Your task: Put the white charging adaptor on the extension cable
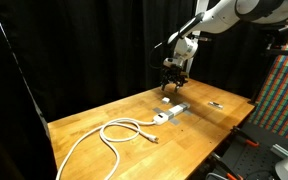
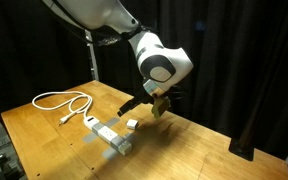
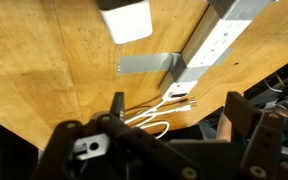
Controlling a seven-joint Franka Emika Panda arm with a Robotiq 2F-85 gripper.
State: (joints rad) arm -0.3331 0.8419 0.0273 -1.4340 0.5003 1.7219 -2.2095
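The robot's gripper should next move toward the adaptor at the top edge of the wrist view and go down until its fingers are on either side of the adaptor.
The white charging adaptor [image 1: 167,99] [image 2: 132,124] lies on the wooden table, just beside the far end of the extension cable [image 1: 170,114] [image 2: 108,133], a white power strip whose cord loops away across the table. My gripper [image 1: 173,84] [image 2: 157,108] hangs open a little above the adaptor with nothing between its fingers. In the wrist view the adaptor [image 3: 126,20] is at the top edge, the extension cable [image 3: 210,44] runs up to the right, and my gripper [image 3: 179,115] frames the bottom.
The looping white cord [image 1: 109,135] [image 2: 59,101] covers the part of the table beyond the strip. A small thin dark object [image 1: 216,104] lies near one table edge. Black curtains surround the table [image 1: 94,115]. A coloured patterned panel [image 1: 284,85] stands beside it.
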